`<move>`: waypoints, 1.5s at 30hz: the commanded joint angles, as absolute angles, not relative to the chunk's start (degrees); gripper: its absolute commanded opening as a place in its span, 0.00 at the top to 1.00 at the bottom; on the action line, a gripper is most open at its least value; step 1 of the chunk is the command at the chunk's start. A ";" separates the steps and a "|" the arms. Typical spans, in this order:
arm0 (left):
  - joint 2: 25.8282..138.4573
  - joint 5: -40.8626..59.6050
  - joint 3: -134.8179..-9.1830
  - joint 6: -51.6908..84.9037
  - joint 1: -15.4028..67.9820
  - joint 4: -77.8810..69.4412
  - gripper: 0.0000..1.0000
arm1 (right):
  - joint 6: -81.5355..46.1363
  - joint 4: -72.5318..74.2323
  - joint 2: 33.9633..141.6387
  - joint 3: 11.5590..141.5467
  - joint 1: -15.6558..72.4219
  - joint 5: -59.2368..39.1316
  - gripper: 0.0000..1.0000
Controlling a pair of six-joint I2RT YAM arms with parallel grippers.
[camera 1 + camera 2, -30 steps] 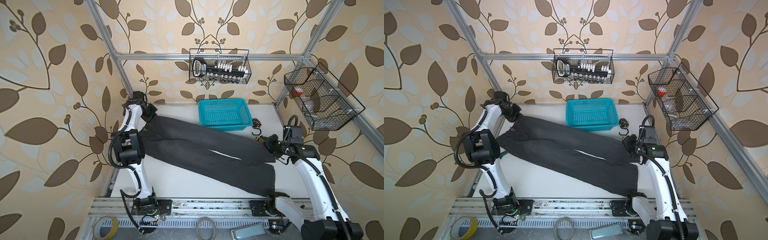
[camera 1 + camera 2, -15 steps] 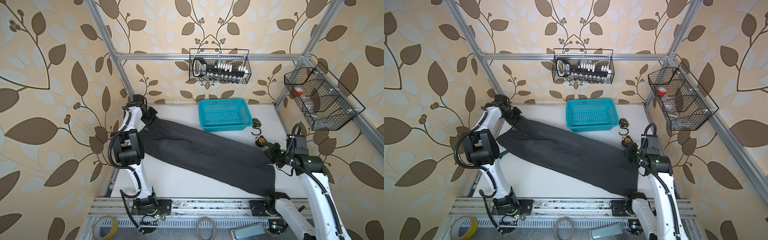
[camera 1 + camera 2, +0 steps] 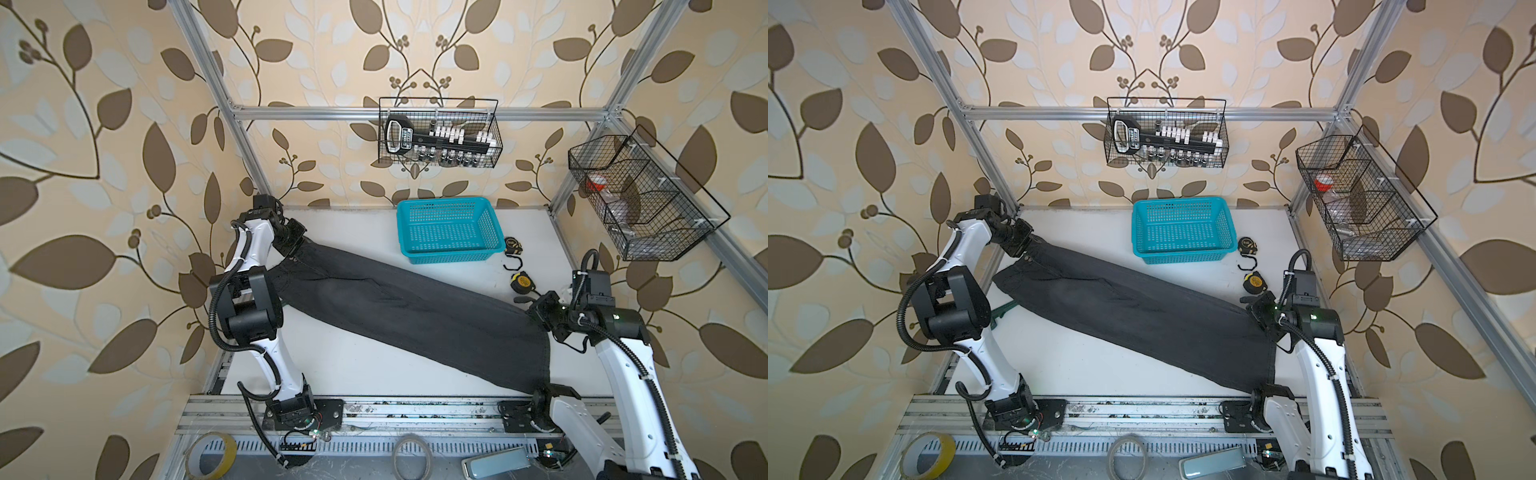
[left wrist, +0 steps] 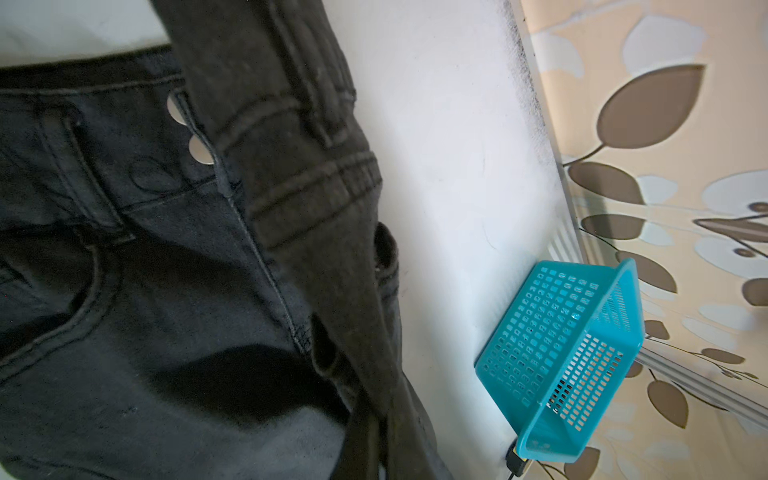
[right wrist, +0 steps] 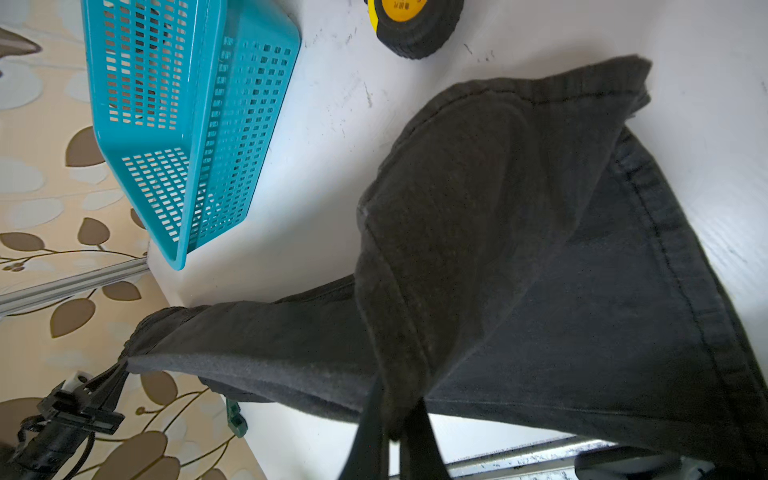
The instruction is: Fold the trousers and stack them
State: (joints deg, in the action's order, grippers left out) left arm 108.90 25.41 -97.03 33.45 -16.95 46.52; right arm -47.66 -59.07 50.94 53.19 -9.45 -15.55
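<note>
My right gripper will pull the far leg's hem back and down toward the legs' near edge next, then release it, as the far leg is still held up and not yet laid down on the near one.
The dark trousers [image 3: 415, 316] stretch in one band from the back left to the front right of the table in both top views, the far leg held up over the near one. My left gripper [image 3: 296, 246] is shut on the waistband end at the back left; the left wrist view shows the raised waistband fold [image 4: 299, 187] running into my gripper [image 4: 380, 451], above the button fly. My right gripper [image 3: 537, 316] is shut on the far leg's hem at the right. In the right wrist view the hem cloth [image 5: 478, 208] hangs from my shut gripper [image 5: 395, 434]. Both held ends sit slightly lifted.
A turquoise basket [image 3: 449, 230] stands at the back middle, just behind the trousers. Two tape measures [image 3: 514, 246] [image 3: 521, 281] and a black hook [image 3: 514, 264] lie near my right gripper. Wire baskets [image 3: 438, 139] hang on the walls. Tape rolls [image 3: 210, 455] lie past the front rail.
The two legs, spread apart with a gap a second ago, now overlap as one band seen from above. Both grippers moved toward the front, the right one farther, still holding the cloth.
</note>
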 commanded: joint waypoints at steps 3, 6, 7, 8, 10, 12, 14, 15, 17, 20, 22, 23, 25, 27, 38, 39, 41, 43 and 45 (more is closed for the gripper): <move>110.18 24.70 -107.68 34.15 -18.31 44.21 1.00 | -44.40 -52.54 56.22 60.82 -10.29 -8.25 0.98; 111.61 25.10 -110.97 34.18 -18.28 45.58 1.00 | -45.90 -51.09 56.97 62.18 -9.75 -9.02 0.99; 111.63 25.39 -111.28 34.16 -18.34 45.77 1.00 | -46.21 -51.17 56.75 62.38 -9.34 -8.99 0.99; 111.39 25.64 -111.16 34.21 -18.29 45.79 1.00 | -46.34 -51.54 56.52 62.64 -9.09 -9.20 0.99; 110.48 25.93 -110.44 33.99 -18.28 46.25 1.00 | -47.14 -53.10 55.31 62.82 -8.58 -9.05 0.99; 108.85 25.61 -108.48 33.35 -18.28 46.58 1.00 | -48.13 -56.19 53.57 62.17 -8.35 -9.34 0.99; 106.59 24.56 -105.55 32.25 -18.33 47.14 1.00 | -49.58 -59.19 50.97 60.29 -8.00 -9.35 0.99; 105.38 23.99 -103.82 31.64 -18.36 47.40 1.00 | -50.30 -61.19 49.46 58.69 -8.13 -9.25 0.98; 102.92 22.84 -99.72 30.64 -18.52 47.28 1.00 | -51.81 -63.53 46.24 54.77 -8.39 -9.17 0.98; 99.16 22.37 -92.76 30.18 -19.06 45.48 1.00 | -55.27 -64.64 41.68 48.44 -8.88 -10.35 0.97; 97.43 21.42 -89.08 29.57 -19.33 45.18 1.00 | -57.36 -65.12 40.03 45.02 -9.50 -10.69 0.97; 96.66 20.97 -87.34 29.42 -19.42 45.18 1.00 | -58.16 -65.37 39.49 43.53 -10.03 -11.01 0.97; 95.02 20.40 -84.21 29.27 -19.68 45.02 1.00 | -58.95 -65.75 38.70 41.96 -10.78 -11.60 0.97; 93.22 18.16 -81.16 28.64 -19.86 45.19 1.00 | -58.96 -67.41 38.41 41.81 -10.99 -10.73 0.96; 89.08 8.19 -69.95 28.01 -21.46 47.22 1.00 | -58.83 -69.23 40.37 36.26 -11.62 -11.50 0.95; 88.90 7.54 -69.29 28.10 -21.49 46.90 1.00 | -58.61 -69.17 40.39 35.80 -11.60 -11.81 0.94; 89.14 6.97 -68.48 27.95 -21.45 46.75 1.00 | -58.62 -68.94 40.74 34.49 -11.60 -12.59 0.93; 89.82 7.02 -67.60 27.73 -21.52 47.13 1.00 | -58.54 -69.12 41.36 33.13 -11.60 -13.07 0.93; 89.57 6.40 -66.27 27.66 -21.45 46.87 1.00 | -58.20 -69.38 41.61 32.55 -11.42 -12.94 0.92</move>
State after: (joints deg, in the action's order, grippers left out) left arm 91.96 11.33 -67.31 28.69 -20.34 47.29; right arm -57.63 -66.81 41.30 33.78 -11.11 -14.81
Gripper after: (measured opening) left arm 0.055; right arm 0.075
